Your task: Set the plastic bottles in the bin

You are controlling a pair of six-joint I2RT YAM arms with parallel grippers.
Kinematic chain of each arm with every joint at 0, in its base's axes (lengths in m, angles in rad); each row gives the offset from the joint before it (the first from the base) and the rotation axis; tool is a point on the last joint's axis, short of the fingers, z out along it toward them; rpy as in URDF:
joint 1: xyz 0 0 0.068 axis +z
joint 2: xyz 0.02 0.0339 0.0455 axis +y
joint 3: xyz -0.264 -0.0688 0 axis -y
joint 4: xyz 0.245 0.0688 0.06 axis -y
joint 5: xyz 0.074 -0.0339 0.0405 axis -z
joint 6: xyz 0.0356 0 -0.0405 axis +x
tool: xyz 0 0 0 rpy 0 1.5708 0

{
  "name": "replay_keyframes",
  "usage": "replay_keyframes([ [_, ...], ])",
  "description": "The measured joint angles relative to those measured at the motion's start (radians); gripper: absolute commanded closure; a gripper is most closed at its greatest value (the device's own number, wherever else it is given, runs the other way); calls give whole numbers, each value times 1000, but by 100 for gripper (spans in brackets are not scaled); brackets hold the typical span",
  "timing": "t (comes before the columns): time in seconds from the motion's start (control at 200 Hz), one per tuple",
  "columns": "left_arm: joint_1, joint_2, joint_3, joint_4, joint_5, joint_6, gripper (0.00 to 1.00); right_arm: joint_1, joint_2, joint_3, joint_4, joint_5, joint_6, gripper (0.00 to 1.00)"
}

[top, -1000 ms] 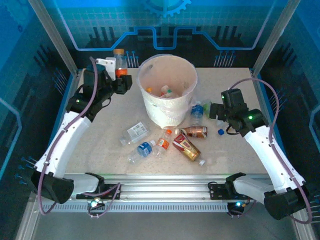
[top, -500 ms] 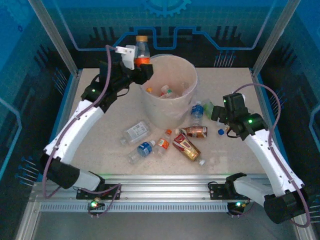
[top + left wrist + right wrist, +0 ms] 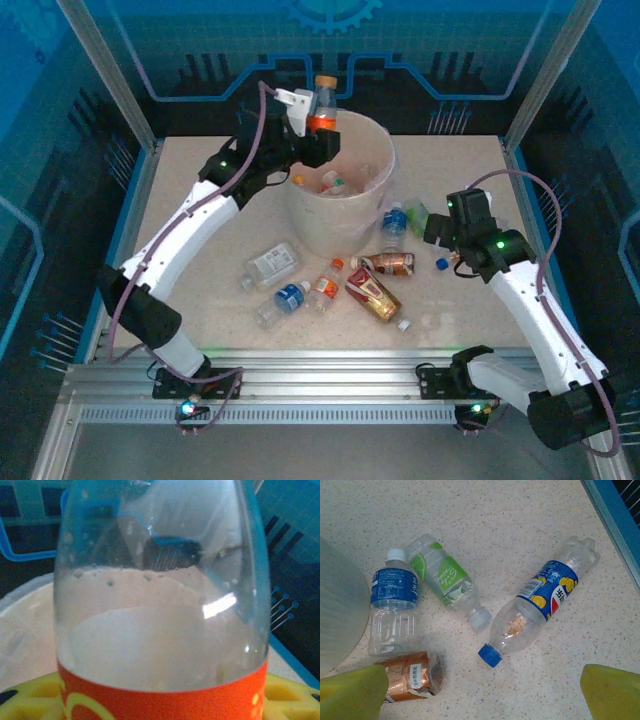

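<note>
Next, my left gripper moves the bottle from over the bin's rim toward the bin's middle, then lowers it inside to release it.
My left gripper [image 3: 318, 124] is shut on an orange-labelled plastic bottle [image 3: 323, 104] with an orange cap, held upright over the far left rim of the bin [image 3: 377, 143]. In the left wrist view that bottle [image 3: 160, 630] covers nearly everything, with yellow pads [image 3: 30, 697] on both sides. The white lined bin holds several bottles. My right gripper [image 3: 430, 224] hangs open, nothing in it, over the table right of the bin. Under it lie a blue-and-yellow-labelled bottle [image 3: 540, 605], a green-labelled one [image 3: 445, 580], a blue-labelled one [image 3: 394, 605] and a crushed brown one [image 3: 410, 677].
In front of the bin lie more bottles: a clear one [image 3: 272, 264], a blue-labelled one [image 3: 285, 300], a small orange one [image 3: 325, 285] and a red-gold one [image 3: 372, 293]. The bin wall [image 3: 335, 610] is just left of my right gripper. A blue frame edge [image 3: 612, 515] bounds the table's right side.
The left arm has swung right and risen, carrying the orange-labelled bottle from the far left corner to above the bin's rim. The right arm has shifted only slightly.
</note>
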Motion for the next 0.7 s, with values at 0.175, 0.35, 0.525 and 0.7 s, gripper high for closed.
replay_keyframes([
  [0.175,-29,63,43,-46,0,18,54,-4,0,-3,0,-3,6,0],
  [0.35,-46,137,92,-96,0,37,53,-4,0,-7,0,-6,6,0],
  [0.525,-51,203,126,-136,-1,53,52,-4,0,-9,0,-7,6,0],
  [0.7,-53,254,158,-173,-13,71,50,-4,0,-9,0,-7,6,0],
])
